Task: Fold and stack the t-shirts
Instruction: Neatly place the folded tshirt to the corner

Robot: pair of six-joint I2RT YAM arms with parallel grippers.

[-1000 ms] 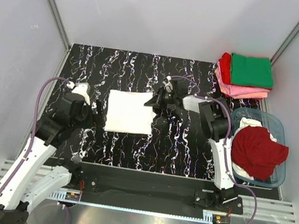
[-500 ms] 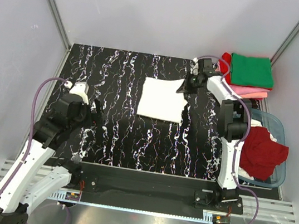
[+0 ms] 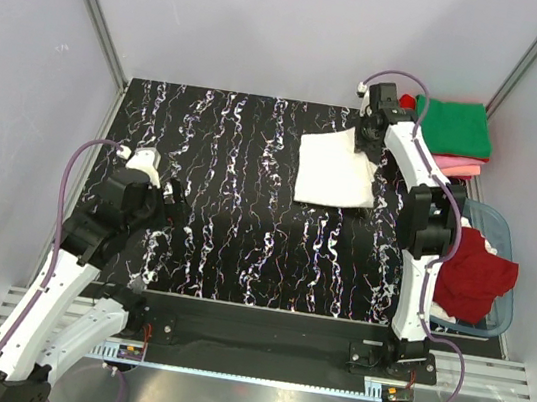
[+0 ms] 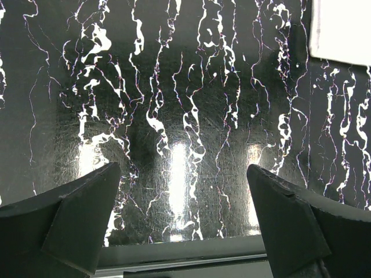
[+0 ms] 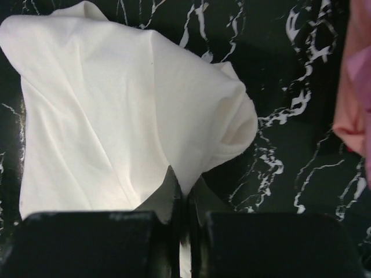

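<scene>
The right gripper rises, carries the white t-shirt [image 3: 334, 170] across and lets it go on the green tee [image 3: 455, 129] next, since that lies to the gripper's right in the top view.
A folded white t-shirt [image 3: 334, 170] hangs partly lifted at the far right of the black marbled table [image 3: 243, 238]; it fills the right wrist view [image 5: 116, 110]. My right gripper [image 3: 369, 140] is shut on its right edge, the cloth pinched between the fingertips [image 5: 184, 188]. A stack of folded tees, green [image 3: 452, 125] on top of pink [image 3: 450, 168] and red [image 3: 403, 120], lies at the far right corner. A dark red tee [image 3: 470, 272] and a white one [image 3: 447, 224] lie in the tub. My left gripper [image 3: 170, 196] is open and empty over bare table [image 4: 179, 191].
The translucent blue-grey tub [image 3: 506, 237] stands at the right edge of the table. A pink tee edge [image 5: 356, 104] shows at the right of the right wrist view. Metal rails run along the near edge [image 3: 247, 344]. Grey walls enclose the table.
My right gripper has dragged the white tee from the table's middle to the far right, close to the stack. My left arm has drawn back slightly and stays still.
</scene>
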